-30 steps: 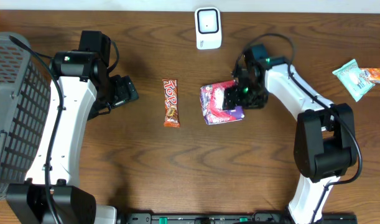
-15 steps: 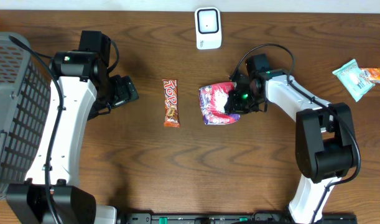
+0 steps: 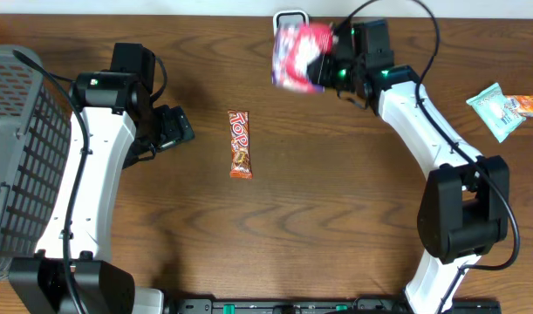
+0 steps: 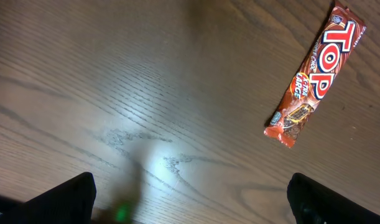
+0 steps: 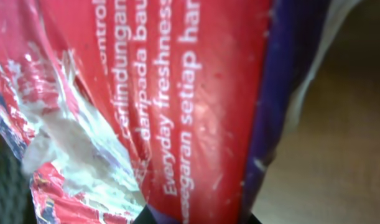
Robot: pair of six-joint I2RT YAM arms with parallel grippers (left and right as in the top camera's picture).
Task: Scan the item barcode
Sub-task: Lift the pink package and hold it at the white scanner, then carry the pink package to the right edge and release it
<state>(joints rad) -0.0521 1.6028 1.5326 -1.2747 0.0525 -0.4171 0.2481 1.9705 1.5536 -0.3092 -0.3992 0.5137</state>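
Note:
I will next swing my right gripper across and down to release the red packet onto the teal packet [image 3: 492, 111], which is below, to its right in the overhead view.
My right gripper [image 3: 329, 59] is shut on a red and purple hygiene packet [image 3: 297, 45] and holds it in the air over the white barcode scanner [image 3: 290, 15] at the table's far edge, so that most of the scanner is hidden. The packet [image 5: 196, 93] fills the right wrist view, and the right gripper [image 5: 196, 219] pinches its lower edge. Left of centre, my left gripper [image 3: 184, 131] stands open and holds nothing. In the left wrist view the left gripper [image 4: 190, 200] hovers over bare wood.
A brown TOP chocolate bar [image 3: 240, 144] lies flat between the arms, and the TOP bar [image 4: 314, 74] shows at the upper right of the left wrist view. A grey mesh basket [image 3: 22, 157] stands at the left edge. A teal packet [image 3: 495, 109] lies far right.
The right gripper shut on the packet where it lay on the table, then lifted it and carried it back and left over the scanner. The left arm has not moved.

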